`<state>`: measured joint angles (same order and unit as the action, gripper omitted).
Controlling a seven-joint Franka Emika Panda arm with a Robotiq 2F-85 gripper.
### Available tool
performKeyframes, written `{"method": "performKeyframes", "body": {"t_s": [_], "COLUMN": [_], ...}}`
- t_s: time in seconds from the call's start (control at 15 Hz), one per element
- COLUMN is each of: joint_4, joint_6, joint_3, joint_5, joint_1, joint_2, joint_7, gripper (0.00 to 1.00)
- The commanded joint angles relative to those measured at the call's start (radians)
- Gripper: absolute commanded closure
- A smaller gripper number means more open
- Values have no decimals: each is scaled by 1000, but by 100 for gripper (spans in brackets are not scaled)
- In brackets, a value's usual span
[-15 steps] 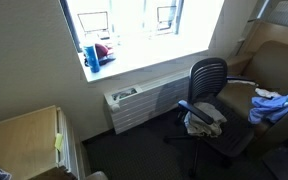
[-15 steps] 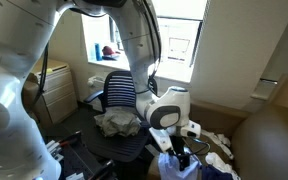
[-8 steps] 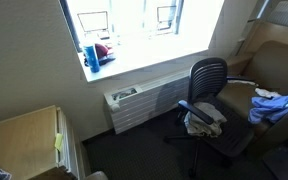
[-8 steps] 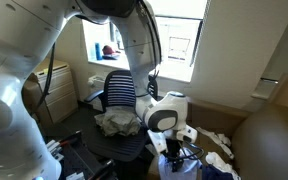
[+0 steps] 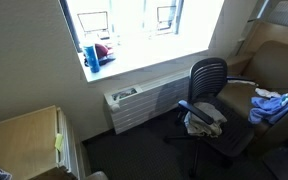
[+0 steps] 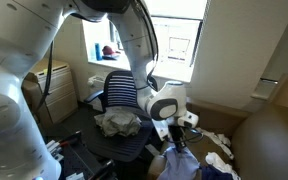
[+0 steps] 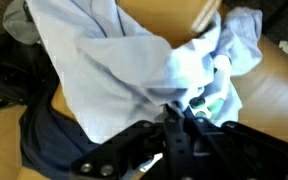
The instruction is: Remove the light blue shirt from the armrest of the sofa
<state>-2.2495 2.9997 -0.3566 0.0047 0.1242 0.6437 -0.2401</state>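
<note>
The light blue shirt still lies crumpled over the tan sofa armrest, so I need to lift the pinched fold in my gripper up from that armrest next, then let it go high up.
The light blue shirt lies crumpled over the tan sofa armrest, on top of a dark garment. My gripper is shut, with a fold of the shirt pinched between its black fingers. In an exterior view the gripper points down at the shirt beside the brown sofa. In the other exterior view the shirt shows as a blue heap on the sofa at the right edge, and all but a bit of the gripper is out of frame.
A black office chair with crumpled pale clothes on its seat stands close to the sofa. White cloths lie near the shirt. A radiator runs under the window, and a wooden cabinet stands at the near left.
The jaws went from open to shut on the shirt's fabric. The wrist has risen slightly, and the pinched cloth bunches up under it.
</note>
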Motion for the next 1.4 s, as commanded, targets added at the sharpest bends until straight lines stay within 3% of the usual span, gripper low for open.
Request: {"method": "performKeyframes", "body": {"t_s": [0.0,0.13,0.33,0.53,0.67,0.73,0.8,0.87,1.07,1.2,1.27,1.33], "joint_4": [12,56,118,87,55,59,70,65,76,77,77,73], "joint_6": [13,5,59,1,-66,-106,-65,-65,-58,-59,-59,-97], "joint_3": [-12,-11,16,119,227,233,178,188,182,181,181,171], "joint_5": [53,79,153,242,318,331,293,298,296,296,296,272], "joint_1": [-15,-2,33,103,186,194,138,144,139,139,139,130], "joint_2": [-157,-228,-238,-231,-210,-178,-203,-184,-183,-192,-193,-200], "joint_7": [-11,-26,-71,-37,32,27,-12,-9,-11,-12,-12,0], "gripper": [98,98,98,98,98,98,68,92,70,67,42,41]}}
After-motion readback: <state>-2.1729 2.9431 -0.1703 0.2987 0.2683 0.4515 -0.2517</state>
